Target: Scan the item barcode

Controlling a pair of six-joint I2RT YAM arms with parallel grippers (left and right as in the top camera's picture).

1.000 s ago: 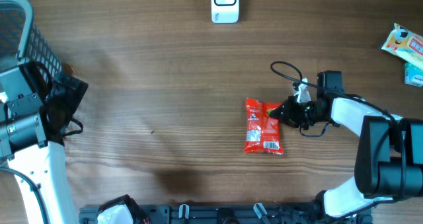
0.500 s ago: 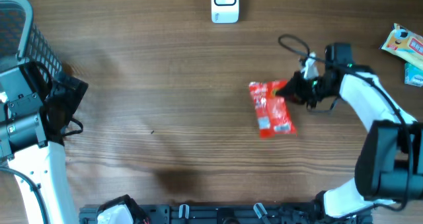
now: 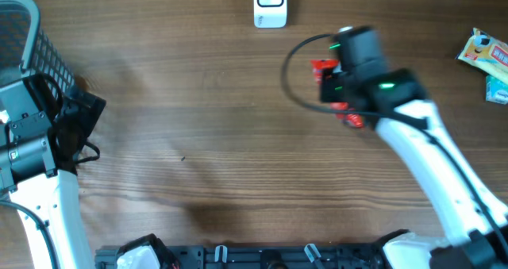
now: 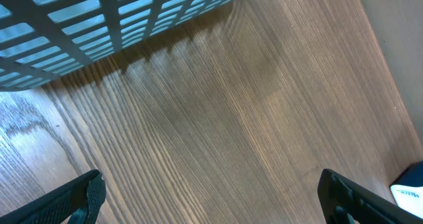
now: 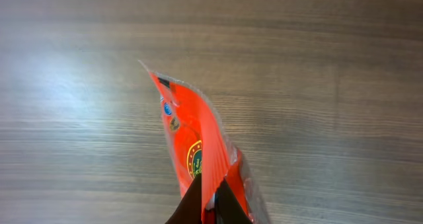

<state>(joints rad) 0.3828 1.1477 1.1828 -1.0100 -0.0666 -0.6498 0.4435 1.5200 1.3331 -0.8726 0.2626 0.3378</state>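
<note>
I should move my right gripper down and to the left in the overhead view and let go of the packet, because the bare wood in the middle of the table is below the gripper on that side.
The item is a red snack packet (image 5: 192, 138) with a clear sealed edge, hanging above the wooden table. My right gripper (image 5: 208, 199) is shut on its lower edge, the dark fingers pinching the red film. From overhead, only bits of the red packet (image 3: 323, 67) show past the right wrist, below and right of the white scanner (image 3: 270, 5) at the table's back edge. The barcode is hidden in every view. My left gripper (image 4: 215, 204) is open over bare wood, with nothing between its fingers (image 4: 86, 194).
A grey wire basket (image 3: 36, 39) stands at the far left beside the left arm, and its mesh (image 4: 99, 26) fills the top of the left wrist view. Other snack packets (image 3: 484, 53) lie at the table's far right edge. A black cable (image 3: 295, 71) loops off the right wrist.
My right arm has lifted the red packet off the table and carried it up and toward the table's back edge. The left arm has not moved.
</note>
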